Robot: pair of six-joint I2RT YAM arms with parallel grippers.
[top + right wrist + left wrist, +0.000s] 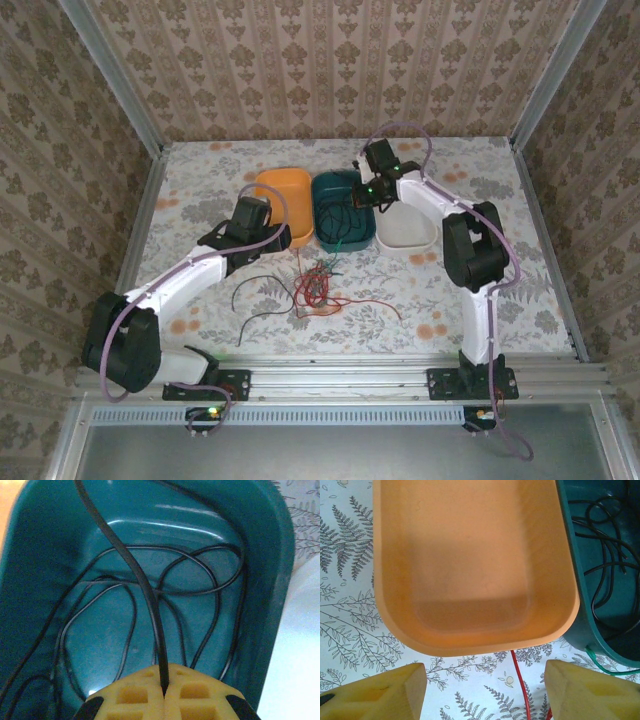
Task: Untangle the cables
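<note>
My right gripper moves down toward the middle of the teal bin's bottom below it next and releases the black cable where more black cable lies coiled.
A tangle of thin red cables (316,287) lies on the patterned table, with a green cable (338,247) and black cables (258,283) trailing from it. My right gripper (364,197) hangs over the teal bin (341,210), shut on a black cable (137,575) that rises from between its yellow fingers (132,697). More black cable (200,587) is coiled in the bin's bottom. My left gripper (485,690) stands open just before the empty orange bin (470,565), above bare table. A red cable (518,675) runs between its fingers (380,692) without touching them.
A white bin (408,228) stands right of the teal one. The three bins sit side by side mid-table. A green cable (605,665) hangs over the teal bin's near rim (582,637). Metal rails and wallpapered walls enclose the table.
</note>
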